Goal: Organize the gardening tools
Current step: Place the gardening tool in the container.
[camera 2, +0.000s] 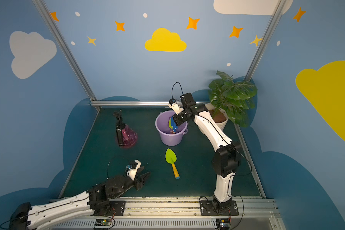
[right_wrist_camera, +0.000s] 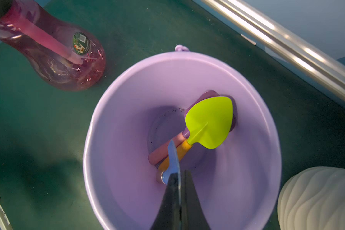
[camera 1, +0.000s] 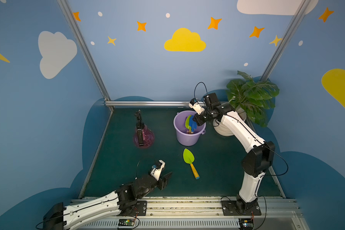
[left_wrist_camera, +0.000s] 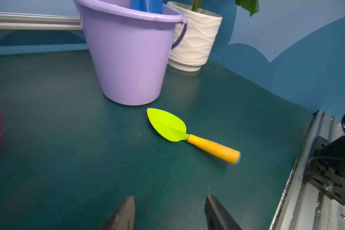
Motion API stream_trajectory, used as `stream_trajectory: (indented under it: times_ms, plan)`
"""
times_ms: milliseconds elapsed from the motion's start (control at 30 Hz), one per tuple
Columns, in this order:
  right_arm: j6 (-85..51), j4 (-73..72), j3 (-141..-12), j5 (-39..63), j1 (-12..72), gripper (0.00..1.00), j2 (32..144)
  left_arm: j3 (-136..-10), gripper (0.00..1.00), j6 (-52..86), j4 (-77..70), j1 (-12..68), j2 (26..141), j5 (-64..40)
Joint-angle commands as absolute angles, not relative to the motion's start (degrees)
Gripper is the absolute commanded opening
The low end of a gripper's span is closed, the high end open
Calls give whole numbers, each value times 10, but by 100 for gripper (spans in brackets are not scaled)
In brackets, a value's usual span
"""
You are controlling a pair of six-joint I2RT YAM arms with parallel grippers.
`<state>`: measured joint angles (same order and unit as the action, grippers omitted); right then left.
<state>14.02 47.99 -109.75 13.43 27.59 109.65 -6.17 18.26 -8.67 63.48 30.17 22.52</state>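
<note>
I need to lower my right gripper slightly next and release the spade's blade above the bottom of the bucket below it, since the spade [camera 1: 193, 125] already hangs inside the bucket's rim.
A lime-green trowel [camera 1: 188, 157] [camera 2: 170, 157] [left_wrist_camera: 167, 125] with a yellow handle lies flat on the green mat, in front of the lilac bucket [camera 1: 177, 121] [camera 2: 158, 122] [left_wrist_camera: 127, 59] [right_wrist_camera: 108, 119]. Inside the bucket rest a second lime trowel [right_wrist_camera: 209, 123] and a purple scoop with a pink handle [right_wrist_camera: 165, 149]. My right gripper [right_wrist_camera: 180, 175] [camera 1: 196, 119] is shut on the blade of the blue spade [right_wrist_camera: 172, 157] [camera 1: 193, 125] [camera 2: 173, 124], holding it inside the bucket's mouth. My left gripper [left_wrist_camera: 169, 199] [camera 1: 166, 178] [camera 2: 143, 178] hovers open and empty over the mat, left of the loose trowel.
The pink spray bottle [camera 1: 143, 136] [camera 2: 127, 136] [right_wrist_camera: 48, 59] stands left of the bucket. A white ribbed plant pot [camera 1: 225, 129] [left_wrist_camera: 195, 39] [right_wrist_camera: 317, 199] with a leafy plant sits at the back right, behind my right arm. Metal rails edge the mat.
</note>
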Motion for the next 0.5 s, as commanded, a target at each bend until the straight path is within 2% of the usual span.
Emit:
stream_trajectory:
  times_ms: [0, 267, 367, 467]
  plan:
    - [148, 509, -1123, 120, 281, 0, 1112, -59, 61, 185, -97, 634, 301, 231]
    - [146, 526, -1135, 88, 290, 2, 1139, -60, 61, 184, -95, 634, 300, 232]
    - [141, 526, -1137, 78, 291, 7, 1138, -63, 61, 182, -93, 634, 301, 233]
    - [132, 528, -1140, 67, 292, 18, 1133, -68, 61, 180, -86, 634, 300, 235]
